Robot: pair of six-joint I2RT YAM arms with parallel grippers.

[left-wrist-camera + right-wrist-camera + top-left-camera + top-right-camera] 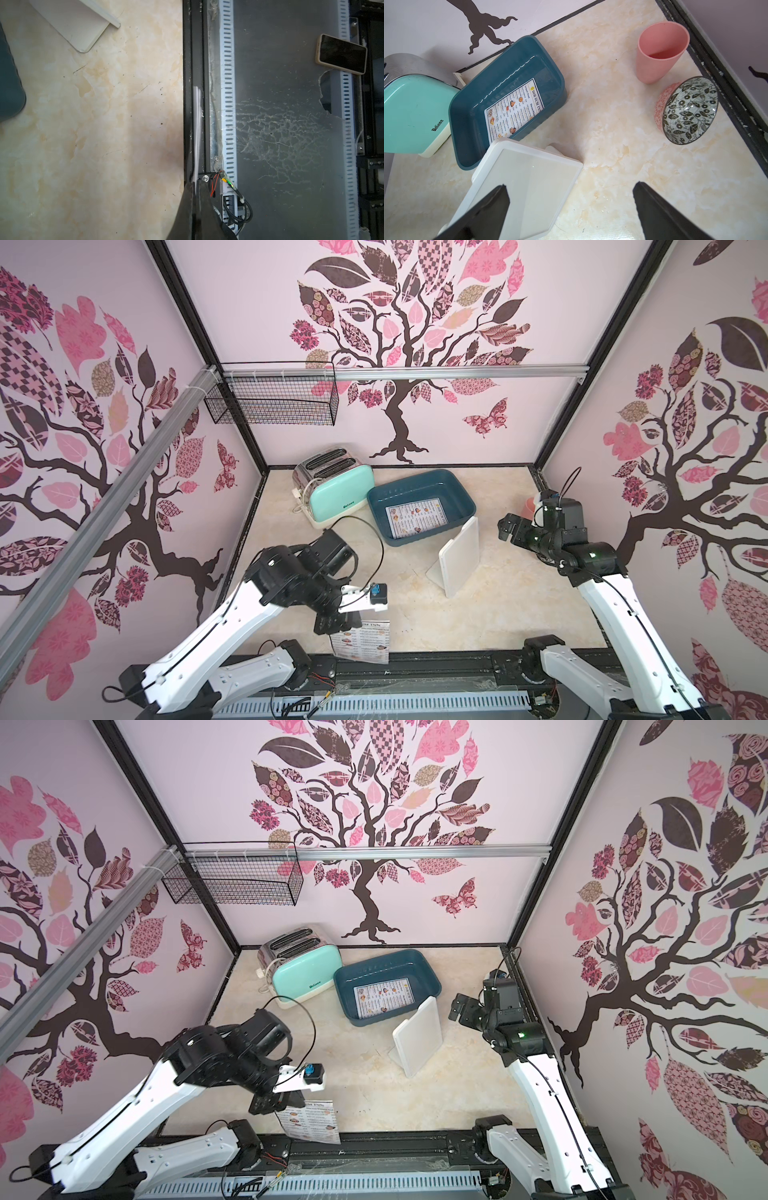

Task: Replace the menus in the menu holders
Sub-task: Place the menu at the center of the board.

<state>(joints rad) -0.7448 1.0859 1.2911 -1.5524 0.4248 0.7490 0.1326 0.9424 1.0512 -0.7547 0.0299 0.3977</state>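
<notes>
My left gripper will move the menu outward and down next, lay it flat and let go of it on the tabletop before the mint toaster (114, 162), because that spot is bare.
My left gripper (332, 622) is shut on a white "DIM SUM INN" menu (361, 641), held upright over the table's front edge; in the left wrist view the menu (197, 133) shows edge-on between the closed fingers. A second menu (417, 516) lies flat inside the dark blue tub (376, 506). The white menu holder (459, 560) stands upright and empty just in front of the tub. My right gripper (571, 187) hovers open to the holder's right, nothing between its fingers, with the menu holder (525, 187) below one finger.
A mint toaster (332, 493) stands at the back left beside the tub. A pink cup (660, 54) and a patterned bowl (687, 110) sit by the right wall. A wire basket (270, 402) hangs on the back rail. A phone (341, 54) lies beyond the front rail.
</notes>
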